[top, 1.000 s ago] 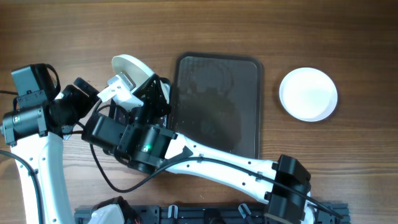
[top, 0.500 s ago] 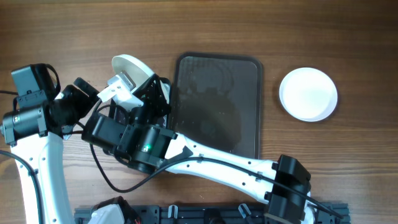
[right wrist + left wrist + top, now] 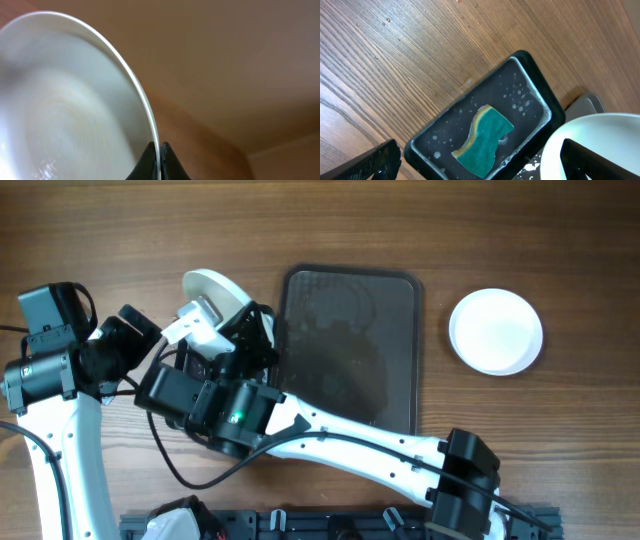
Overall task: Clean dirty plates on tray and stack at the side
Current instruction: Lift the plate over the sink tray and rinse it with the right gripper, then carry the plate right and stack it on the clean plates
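Observation:
The stack starts at the flat second plate [image 3: 496, 332], so next I will swing my right gripper past the tray toward the right in the overhead view and lower its plate onto it.
My right gripper [image 3: 160, 162] is shut on the rim of a white plate [image 3: 75, 100] and holds it tilted on edge left of the dark tray [image 3: 350, 350]; the plate shows in the overhead view [image 3: 215, 288] and at the lower right of the left wrist view [image 3: 600, 145]. My left gripper [image 3: 480, 167] is open, its fingers spread above a small black dish [image 3: 520, 82] that holds a green and yellow sponge [image 3: 485, 137] lying in wet suds. A second white plate [image 3: 496, 330] lies flat on the table right of the tray.
The right arm [image 3: 350, 445] stretches across the front of the table from the lower right. The left arm [image 3: 60, 370] stands at the left edge. A dark rack [image 3: 330, 525] runs along the front edge.
The held plate and the right gripper have shifted very slightly to the right. Nothing else has visibly moved.

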You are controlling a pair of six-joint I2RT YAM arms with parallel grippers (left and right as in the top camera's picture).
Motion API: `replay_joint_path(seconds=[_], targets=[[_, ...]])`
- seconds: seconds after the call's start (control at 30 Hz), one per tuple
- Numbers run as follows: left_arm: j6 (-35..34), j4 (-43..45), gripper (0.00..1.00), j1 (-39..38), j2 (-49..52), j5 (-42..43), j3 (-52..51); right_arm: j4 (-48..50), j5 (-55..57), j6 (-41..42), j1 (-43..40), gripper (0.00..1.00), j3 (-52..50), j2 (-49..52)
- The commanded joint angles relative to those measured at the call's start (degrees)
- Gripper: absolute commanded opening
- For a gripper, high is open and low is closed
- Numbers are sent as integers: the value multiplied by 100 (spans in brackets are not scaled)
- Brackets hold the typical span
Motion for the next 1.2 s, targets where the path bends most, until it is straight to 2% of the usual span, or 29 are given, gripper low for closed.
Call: replay_joint_path(seconds=[0.0,0.1,0.23,0.3,0.43,0.63,0.8,0.87,1.0,1.17], targets=[[26,0,100,37,-48,68,59,-573,-1661,1764,-455,4,136,-179],[26,0,100,37,-48,68,59,-704,-4253,1952,-1165,4,136,-236],[26,0,100,37,-48,68,59,-756,-6653,1952,-2238,4,136,-597],[26,0,100,37,-48,68,59,-778,-7357,1943,-2756,4,136,-916],[26,0,100,37,-48,68,59,-1016,-7757,1775,-3657,4,136,-1718],[26,0,100,37,-48,68,59,-2149,-7713,1475,-5298,4,133,-3067],[26,0,100,37,-48,68,59,-3075,-7637,1261,-6798,4,-184,-3515],[26,0,100,37,-48,68,59,-3178,-7794,988,-7538,4,-728,-3602],[26,0,100,37,-48,68,59,-2761,-8323,745,-8592,4,-2063,-3620],[26,0,100,37,-48,68,59,-940,-9455,874,-9729,4,-4124,-3504]])
